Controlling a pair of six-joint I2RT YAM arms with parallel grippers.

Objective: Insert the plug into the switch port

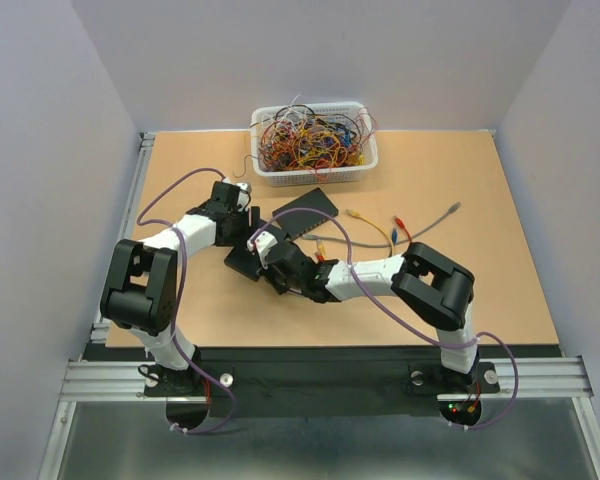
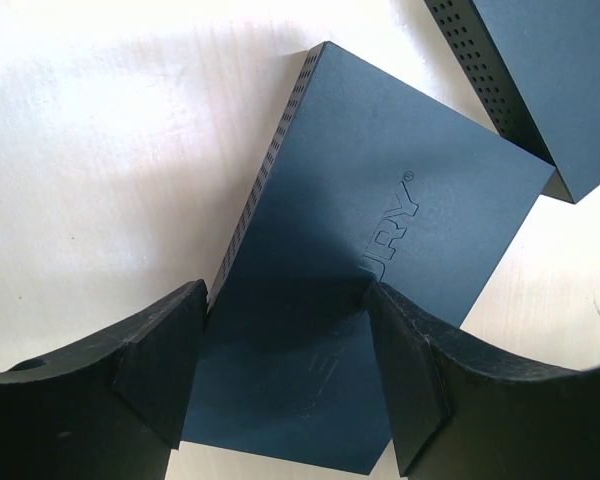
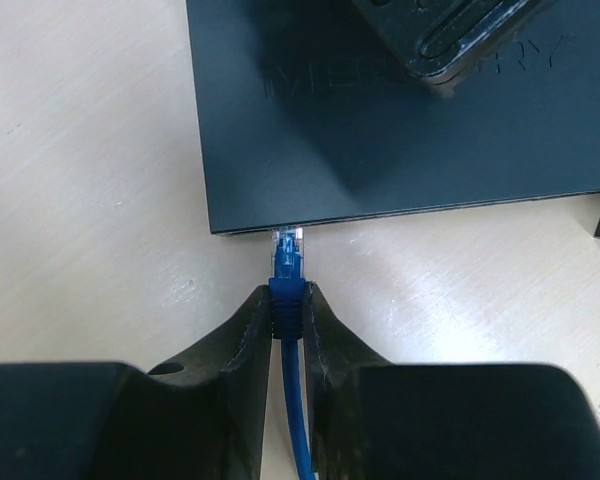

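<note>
The switch box's edge at the plug tip [image 3: 288, 227] lies just ahead of my right gripper's fingers. My right gripper will push on toward it, then let go of the plug's ribbed boot.
A flat matte-black switch box [image 3: 380, 130] lies on the table. Its near narrow edge faces my right gripper [image 3: 287, 300], which is shut on the ribbed boot of a blue cable's plug [image 3: 288, 250]. The clear plug tip meets that edge near the box's left corner. The switch port openings are hidden from this angle. My left gripper [image 2: 285, 320] stands wide over the same box [image 2: 380, 180]. One of its fingers [image 2: 160, 360] sits at the perforated side and the other [image 2: 430, 370] over the top face. In the top view both grippers meet at the box [image 1: 238, 262].
A second black box [image 1: 305, 212] lies just beyond, also at the left wrist view's top right [image 2: 550, 80]. A white basket [image 1: 365, 172] of tangled wires stands at the back. Loose cables [image 1: 380, 228] lie right of the boxes.
</note>
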